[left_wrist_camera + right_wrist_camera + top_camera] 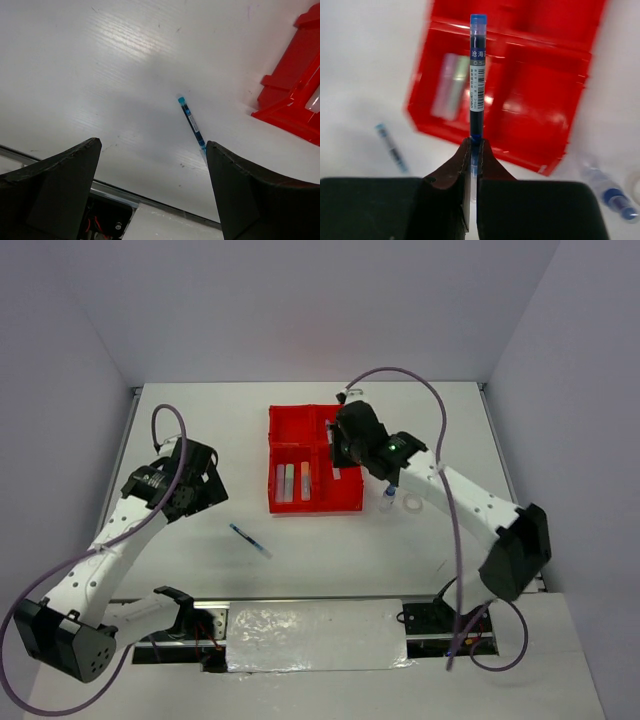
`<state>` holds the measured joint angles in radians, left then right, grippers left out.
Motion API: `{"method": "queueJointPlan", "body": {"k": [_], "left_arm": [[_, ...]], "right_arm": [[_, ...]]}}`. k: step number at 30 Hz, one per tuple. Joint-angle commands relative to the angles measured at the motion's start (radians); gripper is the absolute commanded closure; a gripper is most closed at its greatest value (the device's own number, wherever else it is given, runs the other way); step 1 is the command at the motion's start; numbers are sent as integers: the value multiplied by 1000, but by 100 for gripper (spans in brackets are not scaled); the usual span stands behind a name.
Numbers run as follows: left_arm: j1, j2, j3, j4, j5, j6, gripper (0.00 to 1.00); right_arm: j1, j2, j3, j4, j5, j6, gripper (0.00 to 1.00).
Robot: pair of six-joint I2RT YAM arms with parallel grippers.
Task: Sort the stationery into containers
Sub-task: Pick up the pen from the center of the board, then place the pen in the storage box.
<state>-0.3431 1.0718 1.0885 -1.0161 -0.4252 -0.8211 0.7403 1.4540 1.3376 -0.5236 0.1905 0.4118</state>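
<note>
The tray's near section by the bottle is still empty, so the robot's right gripper needs to move down into it next and let go of the thin dark pen there.
The red four-compartment tray (290, 507) sits at the middle back of the table. My right gripper (337, 462) hangs over the tray's right half, shut on a thin dark pen (476, 75) that sticks out forward over the tray (535, 100). A second thin pen (250, 540) lies on the table in front of the tray, below and ahead of my open, empty left gripper (152, 145); it also shows in the left wrist view (191, 122). Three sticks (294, 482) lie in the near-left compartment. A blue-capped clear bottle (388, 502) and a white ring (411, 504) lie right of the tray.
The table's near edge with a metal rail (150, 200) runs well in front of my left gripper. A foil-covered panel (315, 635) lies between the arm bases. Grey walls close the table at the back and sides.
</note>
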Motion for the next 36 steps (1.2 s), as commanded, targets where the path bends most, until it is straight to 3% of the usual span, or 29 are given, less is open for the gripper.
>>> {"method": "queueJointPlan", "body": {"k": [1, 6, 15, 19, 22, 23, 26, 31, 36], "left_arm": [[4, 16, -16, 34, 48, -33, 1], [4, 14, -18, 33, 40, -20, 1], [4, -10, -78, 31, 52, -35, 1], [4, -21, -104, 37, 57, -36, 1], [4, -18, -130, 60, 80, -42, 1], [4, -18, -136, 68, 97, -44, 1], [4, -3, -162, 96, 124, -61, 1], [-16, 54, -193, 142, 148, -119, 1], [-132, 203, -161, 157, 83, -285, 3]], "right_arm": [[-73, 138, 15, -156, 47, 42, 100], [-114, 281, 78, -165, 70, 25, 100], [-116, 350, 84, -139, 66, 41, 94], [-116, 336, 81, -119, 52, 39, 82], [-116, 344, 107, -124, 49, 33, 60], [-117, 345, 120, -125, 49, 32, 42], [-116, 329, 136, -122, 35, 22, 27], [-113, 220, 166, -125, -29, 5, 23], [-93, 13, 187, -142, -163, -39, 23]]}}
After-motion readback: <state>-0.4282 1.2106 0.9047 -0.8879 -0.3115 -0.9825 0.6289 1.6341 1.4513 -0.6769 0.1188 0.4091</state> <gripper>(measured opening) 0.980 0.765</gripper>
